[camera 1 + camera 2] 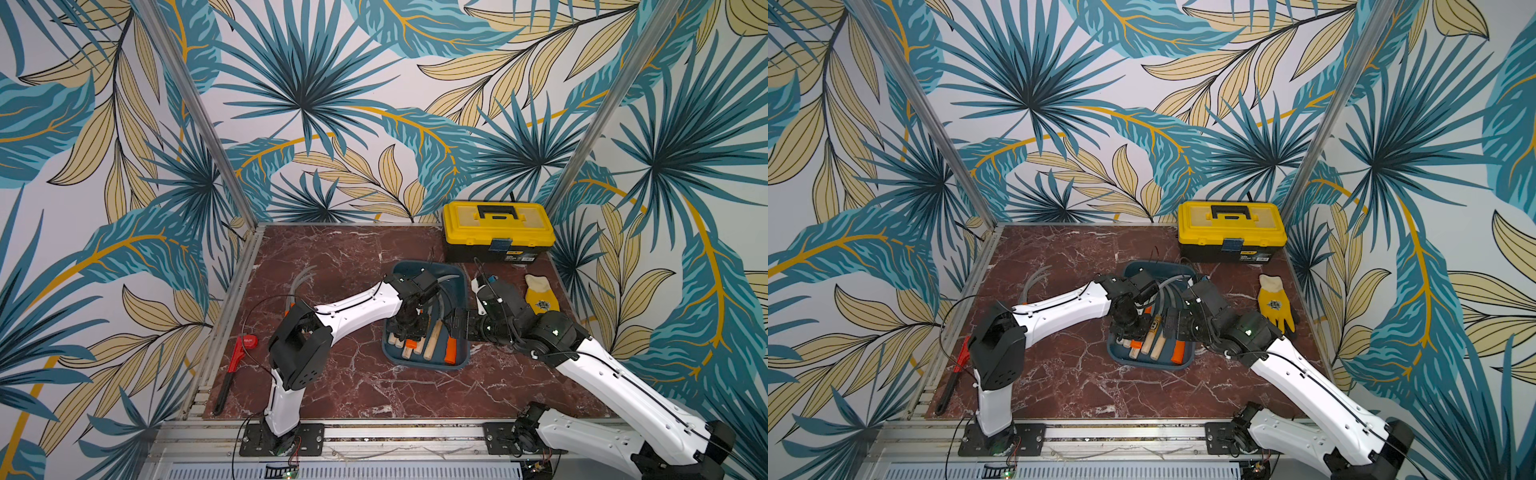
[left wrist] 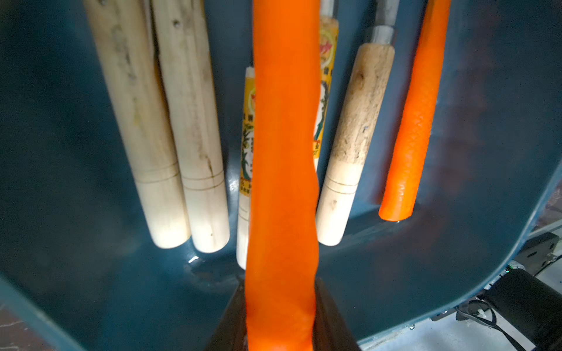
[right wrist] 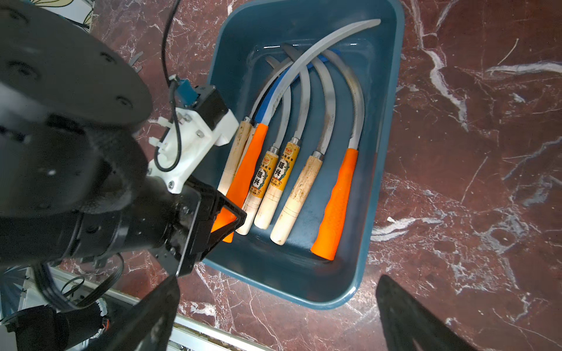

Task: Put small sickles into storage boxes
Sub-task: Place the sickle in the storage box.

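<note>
The yellow-labelled wooden handles lie below my left gripper in the tray point(image 1: 428, 368), so it should next lower toward them and release the orange handle, already lined up along them.
The storage box is a shallow teal tray point(image 1: 428, 368), also seen in the right wrist view point(image 3: 392, 121). Several small sickles lie in it side by side, with wooden handles point(image 3: 299, 194) and one orange handle point(image 3: 337, 203). My left gripper point(image 1: 409, 328) point(image 2: 281, 291) is over the tray's near end, shut on the orange handle of a small sickle point(image 2: 282, 152) point(image 3: 246, 170) that lies low over the others. My right gripper point(image 3: 282, 313) point(image 1: 455, 322) is open and empty beside the tray's right side. More small sickles point(image 1: 299, 278) lie on the table behind my left arm, partly hidden.
A yellow-and-black toolbox point(image 1: 498, 232) stands at the back right. A yellow glove point(image 1: 540, 295) lies near the right edge. A red-headed wrench point(image 1: 237, 365) lies along the left rail. The table top is red-brown marble point(image 1: 353, 386).
</note>
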`<control>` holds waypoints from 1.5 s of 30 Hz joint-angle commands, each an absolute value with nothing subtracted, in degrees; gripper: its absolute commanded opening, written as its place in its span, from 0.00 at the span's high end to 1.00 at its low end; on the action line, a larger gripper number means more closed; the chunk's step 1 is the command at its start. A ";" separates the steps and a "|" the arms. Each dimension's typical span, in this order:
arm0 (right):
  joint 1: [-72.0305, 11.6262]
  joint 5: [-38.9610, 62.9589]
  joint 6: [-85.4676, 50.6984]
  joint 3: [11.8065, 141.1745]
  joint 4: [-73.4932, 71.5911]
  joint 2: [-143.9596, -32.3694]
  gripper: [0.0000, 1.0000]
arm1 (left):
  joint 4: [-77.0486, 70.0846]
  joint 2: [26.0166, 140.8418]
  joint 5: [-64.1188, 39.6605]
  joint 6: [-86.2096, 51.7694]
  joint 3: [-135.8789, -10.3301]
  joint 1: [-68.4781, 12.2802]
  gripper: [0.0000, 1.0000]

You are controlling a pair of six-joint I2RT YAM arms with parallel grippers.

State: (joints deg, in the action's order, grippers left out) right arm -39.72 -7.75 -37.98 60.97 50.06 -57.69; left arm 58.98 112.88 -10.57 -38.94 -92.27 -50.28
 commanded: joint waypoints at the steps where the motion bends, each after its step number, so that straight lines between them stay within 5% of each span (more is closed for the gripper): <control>1: -39.56 -9.21 -38.82 59.37 51.98 -56.94 0.00 | 58.69 114.67 -11.58 -37.71 -95.15 -50.51 0.78; 19: -39.50 -9.41 -37.04 61.36 50.63 -61.41 0.00 | 58.71 117.63 -9.13 -33.45 -94.27 -49.81 0.55; 30: -39.46 -9.70 -37.31 62.24 49.70 -61.05 0.00 | 58.82 113.70 -9.75 -33.40 -94.81 -49.31 0.23; 33: -39.48 -9.84 -37.27 62.82 49.58 -60.51 0.00 | 58.93 111.91 -9.78 -33.55 -94.93 -48.96 0.02; 45: -39.58 -4.35 -36.91 65.62 44.62 -62.36 0.01 | 61.40 104.99 -7.24 -33.17 -93.22 -45.71 0.00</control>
